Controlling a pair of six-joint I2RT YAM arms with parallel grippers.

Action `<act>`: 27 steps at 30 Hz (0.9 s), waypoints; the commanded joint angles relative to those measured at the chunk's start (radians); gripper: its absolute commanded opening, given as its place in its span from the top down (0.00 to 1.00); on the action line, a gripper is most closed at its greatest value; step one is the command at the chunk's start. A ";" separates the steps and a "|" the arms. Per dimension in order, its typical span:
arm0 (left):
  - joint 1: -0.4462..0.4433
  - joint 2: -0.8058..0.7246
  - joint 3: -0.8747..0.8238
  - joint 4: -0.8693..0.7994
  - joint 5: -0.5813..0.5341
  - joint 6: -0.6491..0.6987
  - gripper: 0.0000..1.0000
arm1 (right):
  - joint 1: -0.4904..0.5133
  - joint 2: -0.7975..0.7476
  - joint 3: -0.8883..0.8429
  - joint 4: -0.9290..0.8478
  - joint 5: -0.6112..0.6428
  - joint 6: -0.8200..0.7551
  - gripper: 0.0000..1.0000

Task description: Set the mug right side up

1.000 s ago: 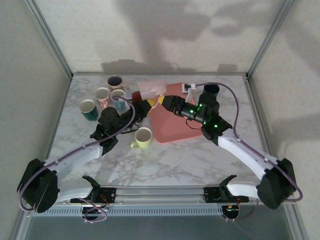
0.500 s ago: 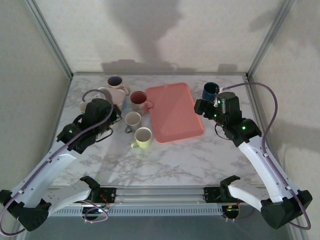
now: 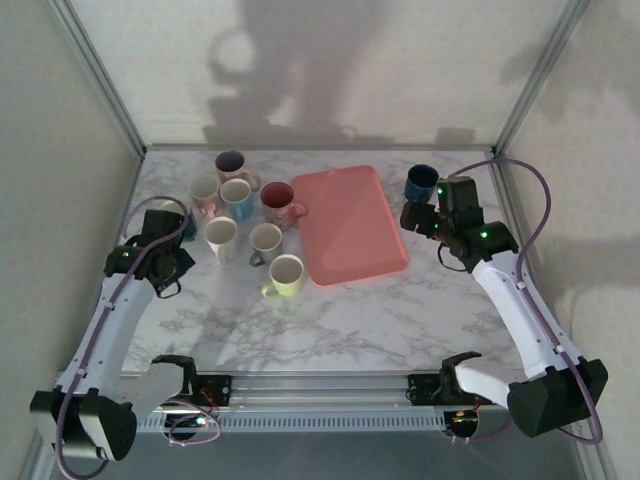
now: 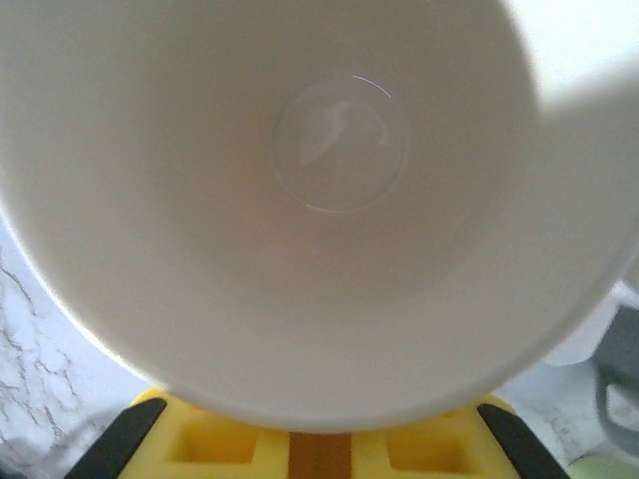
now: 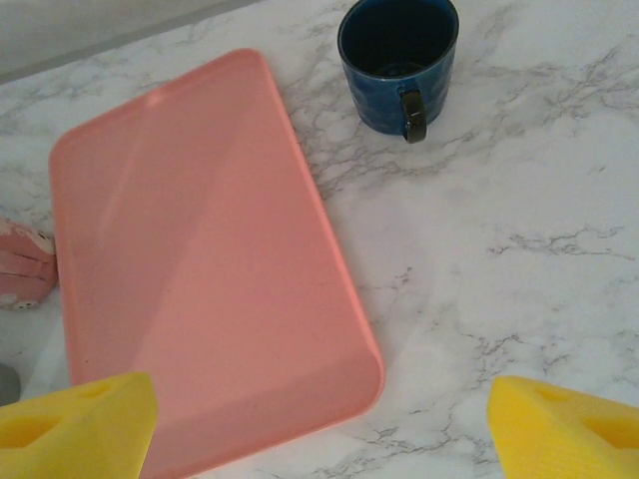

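The left gripper lowers the held mug next until it meets the marble beside the white mug and releases it there, as that spot lies below its fingers.
Several mugs stand mouth up at the back left, among them a white mug [image 3: 221, 237], a grey mug [image 3: 265, 240] and a yellow mug [image 3: 287, 275]. My left gripper [image 3: 172, 232] hangs at the table's left edge, right by a teal mug [image 3: 186, 226]. In the left wrist view a white mug interior [image 4: 329, 200] faces the camera. Its rim hides the fingertips of the left gripper [image 4: 319, 454], which is shut. My right gripper [image 3: 420, 218] [image 5: 319, 439] stands open and empty over the marble, next to the pink tray [image 5: 200, 259].
A dark blue mug [image 3: 421, 182] [image 5: 397, 60] stands upright at the back right, just beyond the right gripper. The pink tray [image 3: 350, 225] lies bare in the middle. Metal posts frame the table's back corners.
The left arm has drawn back to the left edge, and the white mug now stands upright beside the grey one. The right gripper has pulled off the tray and opened wider.
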State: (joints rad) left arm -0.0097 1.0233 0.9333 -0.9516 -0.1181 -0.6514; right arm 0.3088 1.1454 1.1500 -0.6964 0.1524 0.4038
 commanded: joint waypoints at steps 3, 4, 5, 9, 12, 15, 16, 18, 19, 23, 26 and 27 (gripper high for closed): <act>0.043 0.037 -0.081 0.202 0.175 0.092 1.00 | -0.019 0.013 0.000 0.021 -0.040 -0.007 0.13; 0.043 0.047 -0.097 0.229 0.178 0.089 1.00 | -0.022 0.018 -0.004 0.026 -0.045 -0.001 0.13; 0.044 0.058 -0.105 0.244 0.177 0.087 1.00 | -0.022 0.025 -0.006 0.028 -0.051 0.000 0.13; 0.043 0.110 -0.125 0.273 0.172 0.096 1.00 | -0.030 0.052 -0.003 0.025 -0.062 0.003 0.13; 0.043 0.141 -0.146 0.292 0.179 0.103 1.00 | -0.035 0.061 -0.004 0.029 -0.062 0.004 0.13; 0.043 0.163 -0.164 0.313 0.190 0.106 1.00 | -0.039 0.066 -0.006 0.032 -0.067 0.005 0.13; 0.043 0.169 -0.165 0.313 0.191 0.110 1.00 | -0.040 0.068 -0.005 0.034 -0.068 0.007 0.13; 0.043 0.176 -0.166 0.312 0.189 0.114 0.94 | -0.042 0.071 -0.006 0.034 -0.068 0.007 0.12; 0.043 0.174 -0.166 0.310 0.188 0.116 0.88 | -0.044 0.071 -0.007 0.034 -0.067 0.007 0.12; 0.043 0.153 -0.146 0.284 0.183 0.121 0.57 | -0.050 0.083 -0.004 0.032 -0.066 0.005 0.10; 0.043 0.126 -0.097 0.240 0.179 0.136 0.47 | -0.060 0.096 0.003 0.028 -0.072 0.004 0.08; 0.043 0.114 -0.070 0.222 0.181 0.144 0.45 | -0.067 0.101 0.009 0.026 -0.075 0.000 0.08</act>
State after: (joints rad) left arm 0.0257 1.1820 0.7898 -0.6933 0.0723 -0.5339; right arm 0.2588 1.2308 1.1500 -0.6746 0.0864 0.4072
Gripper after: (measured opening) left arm 0.539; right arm 0.921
